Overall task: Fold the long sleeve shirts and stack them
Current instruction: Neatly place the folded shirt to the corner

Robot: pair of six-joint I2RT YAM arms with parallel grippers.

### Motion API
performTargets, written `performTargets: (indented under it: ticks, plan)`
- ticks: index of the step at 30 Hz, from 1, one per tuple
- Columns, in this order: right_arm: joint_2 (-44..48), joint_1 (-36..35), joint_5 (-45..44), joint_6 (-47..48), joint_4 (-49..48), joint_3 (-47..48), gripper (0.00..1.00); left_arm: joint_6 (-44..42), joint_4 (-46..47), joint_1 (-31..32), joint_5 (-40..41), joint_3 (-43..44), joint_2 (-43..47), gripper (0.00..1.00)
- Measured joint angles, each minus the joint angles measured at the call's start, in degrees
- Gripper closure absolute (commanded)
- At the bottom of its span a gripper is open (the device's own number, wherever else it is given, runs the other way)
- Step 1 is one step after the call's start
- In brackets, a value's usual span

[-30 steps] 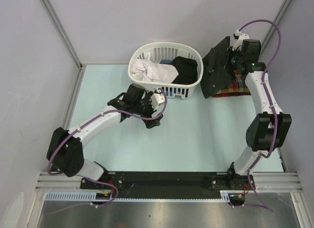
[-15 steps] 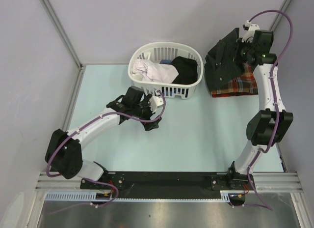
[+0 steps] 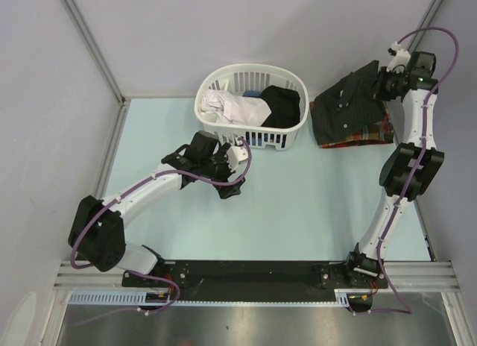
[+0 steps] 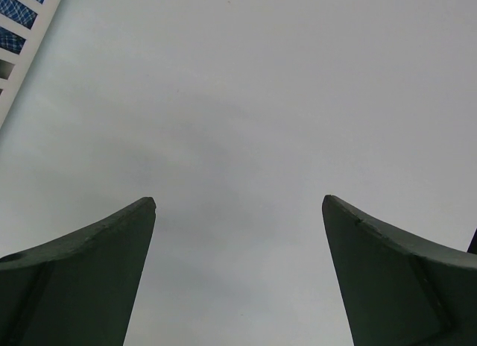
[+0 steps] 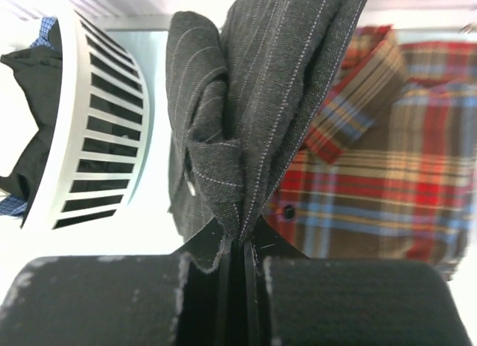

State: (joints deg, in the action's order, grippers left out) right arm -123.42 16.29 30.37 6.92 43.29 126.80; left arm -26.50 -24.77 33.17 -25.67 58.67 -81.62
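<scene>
The robot's right gripper should next move the pinstriped shirt's edge it is holding to the right in the top view, toward the grey wall, since the plaid shirt (image 3: 376, 131) shows uncovered there.
A dark pinstriped shirt (image 3: 349, 104) lies spread over a folded red plaid shirt (image 3: 376, 131) at the table's far right. My right gripper (image 3: 386, 81) is shut on an edge of the pinstriped shirt (image 5: 253, 100), holding it up over the plaid shirt (image 5: 387, 174) below. Cloth bunches between the jaws in the right wrist view. My left gripper (image 3: 232, 178) hangs open over bare table in front of the basket, with nothing between its fingers (image 4: 104, 264).
A white laundry basket (image 3: 287, 139) with white, black and blue clothes stands at the back centre, left of the shirts. Its slatted wall (image 5: 97, 145) shows in the right wrist view. Grey walls close the table's left, back and right sides.
My right arm has swung right and back, pulling the pinstriped shirt from a lifted bunch down over the plaid one. The left arm has barely moved.
</scene>
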Motion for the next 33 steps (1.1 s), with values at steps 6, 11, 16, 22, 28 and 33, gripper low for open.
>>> performTargets:
  ticks: [6,11,16,22,28,33]
  plan:
    - [-3.7,4.2,5.2,4.8,1.5,5.2,1.0,0.0,-0.3,0.0,0.0,-0.2,0.0,0.01]
    - [-5.9,6.2,8.3,10.2,1.6,5.2,0.92,0.0,-1.3,-0.1,0.0,-0.2,0.0,0.0]
    - [-8.3,7.5,8.5,12.3,-2.1,4.3,0.22,0.2,-2.6,-0.4,0.5,-0.2,0.0,0.01]
    - [-11.1,9.0,1.9,15.3,-8.1,5.9,0.0,2.6,-5.3,-4.0,0.3,-0.1,0.8,0.01]
    - [-8.5,10.1,-1.9,16.8,-10.8,8.2,0.0,7.1,-8.6,-13.2,-2.5,1.2,3.2,0.01]
    - [-1.2,9.4,-2.8,16.7,-9.8,8.2,0.0,9.8,-13.2,-19.2,-4.4,7.6,3.9,0.01]
